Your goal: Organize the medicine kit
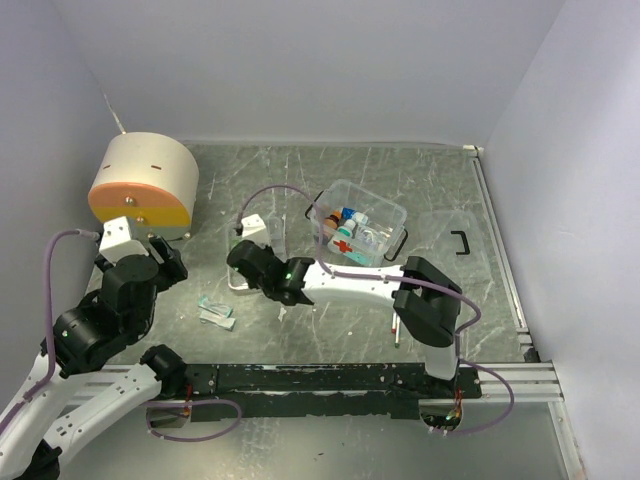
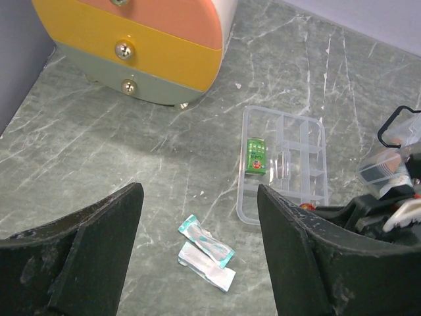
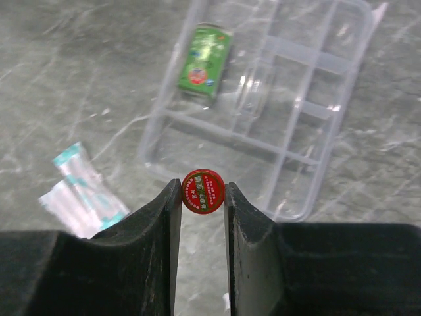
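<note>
The robot's right gripper will next move outward, to the right in its wrist view, to the tray's small empty side compartment [image 3: 308,135], then go down and let go of the tin [image 3: 202,191] inside.
My right gripper [image 3: 202,192] is shut on a small round red tin [image 3: 202,191] and holds it just above the near edge of a clear divided tray [image 3: 309,112]. A green box [image 3: 205,59] lies in the tray's far left compartment. The tray [image 2: 309,191] and green box [image 2: 256,157] also show in the left wrist view. Two sealed packets [image 2: 206,253] lie on the table left of the tray, below my left gripper [image 2: 197,250], which is open and empty. In the top view the right gripper [image 1: 243,258] is over the tray and the left gripper [image 1: 165,262] hovers to the left.
A clear medicine box [image 1: 358,228] with bottles and a red cross stands at the middle right. A round drawer unit [image 1: 143,182] stands at the back left. A black handle [image 1: 460,242] lies at the right. A thin pen-like item [image 1: 396,329] lies by the right arm.
</note>
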